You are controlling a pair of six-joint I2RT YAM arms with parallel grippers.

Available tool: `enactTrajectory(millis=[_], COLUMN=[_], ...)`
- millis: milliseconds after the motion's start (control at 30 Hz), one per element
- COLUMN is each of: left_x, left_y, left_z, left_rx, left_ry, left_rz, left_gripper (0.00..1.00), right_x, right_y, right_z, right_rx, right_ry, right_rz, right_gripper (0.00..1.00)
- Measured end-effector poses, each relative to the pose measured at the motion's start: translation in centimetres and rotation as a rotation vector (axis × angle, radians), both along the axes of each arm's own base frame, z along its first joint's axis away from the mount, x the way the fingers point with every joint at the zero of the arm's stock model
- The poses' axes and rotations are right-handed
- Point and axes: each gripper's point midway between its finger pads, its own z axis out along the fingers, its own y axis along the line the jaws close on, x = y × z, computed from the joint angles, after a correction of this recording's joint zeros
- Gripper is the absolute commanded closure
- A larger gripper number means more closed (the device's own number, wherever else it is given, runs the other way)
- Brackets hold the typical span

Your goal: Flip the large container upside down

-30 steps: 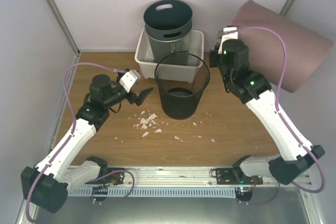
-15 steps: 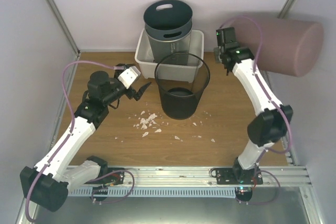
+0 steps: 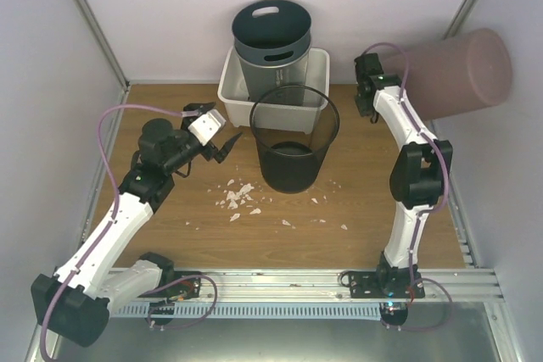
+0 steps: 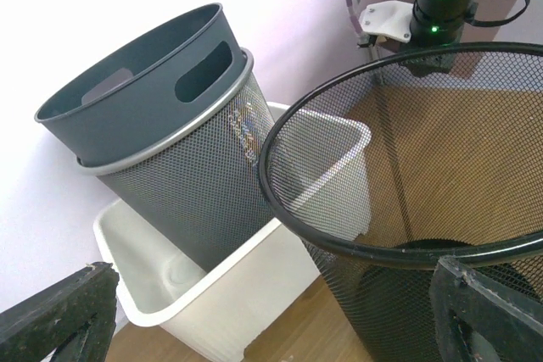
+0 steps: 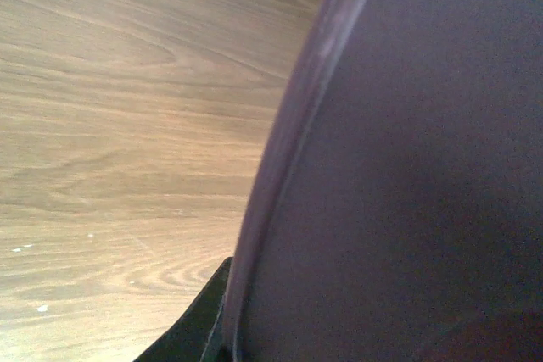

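Note:
The container [image 3: 458,69] hangs sideways, so it goes down and turns next until its rim sits on the bare wood below my right gripper, which then releases.
The large mauve container [image 3: 458,69] hangs on its side in the air at the back right, its closed end pointing right. My right gripper [image 3: 371,91] is shut on its rim. In the right wrist view the container's wall [image 5: 407,167] fills about the right half of the frame, with one dark finger [image 5: 199,328] against the rim. My left gripper [image 3: 227,147] is open and empty, just left of the black mesh bin [image 3: 293,137]. In the left wrist view its two fingers stand wide apart around the gripper's middle [image 4: 271,328].
The black mesh bin [image 4: 424,167] stands upright mid-table. Behind it a white tub [image 3: 233,91] holds a grey mesh bin with a dark bin nested on top [image 3: 271,27]. White scraps [image 3: 239,197] lie on the wood in front. Cage posts stand at the back corners.
My right arm has moved down, carrying the mauve container slightly left and turning it on its side. My left gripper has crept slightly up and left, away from the mesh bin.

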Motion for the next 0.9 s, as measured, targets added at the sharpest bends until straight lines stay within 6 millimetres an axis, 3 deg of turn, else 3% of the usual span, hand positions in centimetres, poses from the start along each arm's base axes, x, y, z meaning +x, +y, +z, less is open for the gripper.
enactTrajectory(millis=[167,433,900], left_x=[0.3,0.7,1.3], left_y=[0.5,1.4,1.7], left_z=[-0.3,-0.6,-2.3], left_rx=[0.005,-0.002,-0.017], left_ry=[-0.006,-0.013,0.018], left_rz=[0.014,0.020,-0.005], left_gripper=[0.01,0.01,0.01], right_x=[0.2,0.1,0.0], right_y=[-2.3,-2.1,-2.7], right_z=[-1.9,-7.4,-11.9], right_rx=[-0.025,-0.063,-0.129], right_ry=[0.045,0.180,0.277], right_rz=[-0.040,-0.003,-0.004], right_gripper=[0.99,0.99,0.99])
